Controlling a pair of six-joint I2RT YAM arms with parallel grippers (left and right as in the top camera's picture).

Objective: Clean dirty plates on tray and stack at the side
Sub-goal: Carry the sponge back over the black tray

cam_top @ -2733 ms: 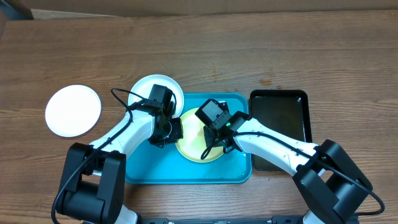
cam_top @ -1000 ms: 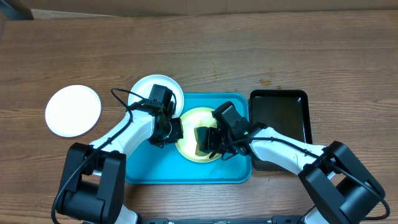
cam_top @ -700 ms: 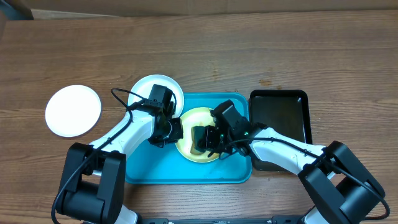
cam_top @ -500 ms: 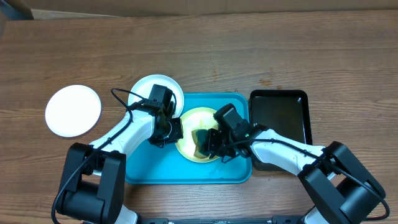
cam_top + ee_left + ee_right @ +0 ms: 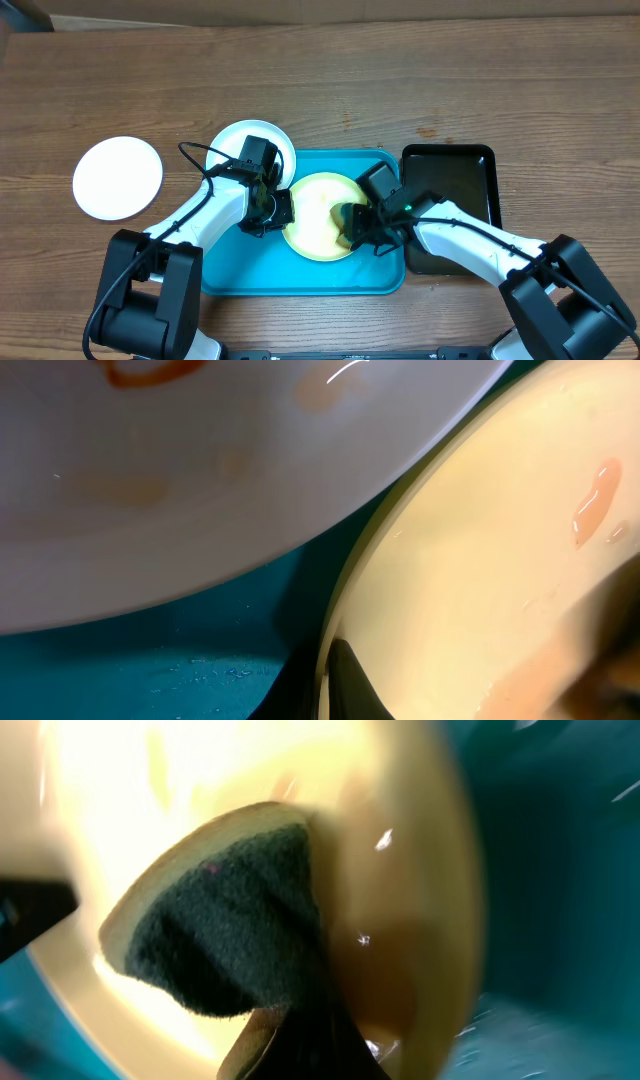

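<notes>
I should lift my right gripper next, then lower it into the black tray [image 5: 455, 180], to its right in the overhead view, to release the sponge.
A pale yellow plate [image 5: 312, 212] lies on the turquoise tray [image 5: 240, 270]. My left gripper [image 5: 274, 208] is shut on the plate's left rim; in the left wrist view one dark finger [image 5: 350, 682] lies inside the yellow plate [image 5: 470, 560]. My right gripper [image 5: 356, 222] is shut on a dark green sponge [image 5: 225, 935] that presses on the right part of the yellow plate [image 5: 420, 920]. A white plate [image 5: 238, 143] with brown smears [image 5: 150, 370] rests at the tray's far left corner, partly under my left arm. Another white plate [image 5: 118, 177] lies on the table at the left.
A black tray [image 5: 455, 190] stands right beside the turquoise tray, with my right arm crossing its near right corner. The wooden table [image 5: 350, 80] stretches behind both trays. Wet streaks show on the turquoise tray [image 5: 200, 670].
My right gripper has slid the sponge from the plate's middle to its right side. The left gripper has kept its hold on the rim, and the plates have not shifted.
</notes>
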